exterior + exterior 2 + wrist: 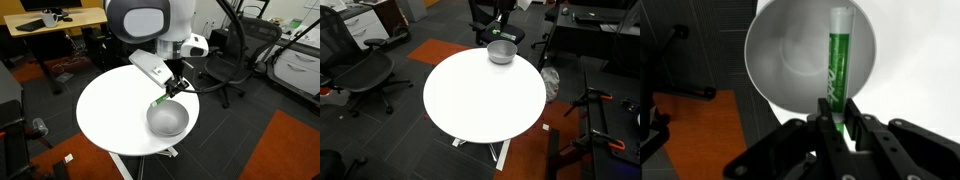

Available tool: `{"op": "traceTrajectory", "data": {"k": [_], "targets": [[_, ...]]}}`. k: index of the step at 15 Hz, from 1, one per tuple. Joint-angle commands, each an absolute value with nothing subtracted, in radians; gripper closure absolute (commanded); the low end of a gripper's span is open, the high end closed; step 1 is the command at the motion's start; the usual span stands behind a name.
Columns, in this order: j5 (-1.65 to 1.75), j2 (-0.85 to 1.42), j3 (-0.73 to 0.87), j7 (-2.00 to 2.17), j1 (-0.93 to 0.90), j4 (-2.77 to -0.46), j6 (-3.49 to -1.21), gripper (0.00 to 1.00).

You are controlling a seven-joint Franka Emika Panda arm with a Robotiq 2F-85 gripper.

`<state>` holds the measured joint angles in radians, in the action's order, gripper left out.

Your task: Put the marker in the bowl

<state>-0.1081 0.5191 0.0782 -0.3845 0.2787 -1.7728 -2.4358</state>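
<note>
I will bring my gripper down toward the bowl next. Then I will let go of the marker inside its rim (168, 118) (811, 50).
The green marker (837, 65) with a pale end is held nearly level in my gripper (836, 122), whose fingers are shut on its green part. In the wrist view it hangs right above the silvery-grey bowl (790, 60), pale end pointing across it. In an exterior view the gripper (172, 88) is just above the bowl's (168, 120) far rim, with a green bit of the marker (160, 99) showing below the fingers. In an exterior view the bowl (501, 52) sits at the far edge of the white table and the gripper (501, 27) is above it.
The round white table (110, 115) carries only the bowl, which stands close to its edge (485, 95). Office chairs (365, 72), desks (45, 25) and an orange floor mat (285, 150) surround the table.
</note>
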Motion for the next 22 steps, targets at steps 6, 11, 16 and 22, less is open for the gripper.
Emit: {"op": "traceTrajectory", "data": {"k": [6,11,16,22], "targets": [[-0.103,0.649,0.067,-0.351,0.312,-1.642,-2.385,0.48],[-0.106,0.673,0.062,-0.352,0.316,-1.618,-2.381,0.11],[-0.107,0.67,0.062,-0.345,0.314,-1.612,-2.387,0.0],[-0.097,0.669,0.059,-0.361,0.316,-1.638,-2.426,0.0]]}}
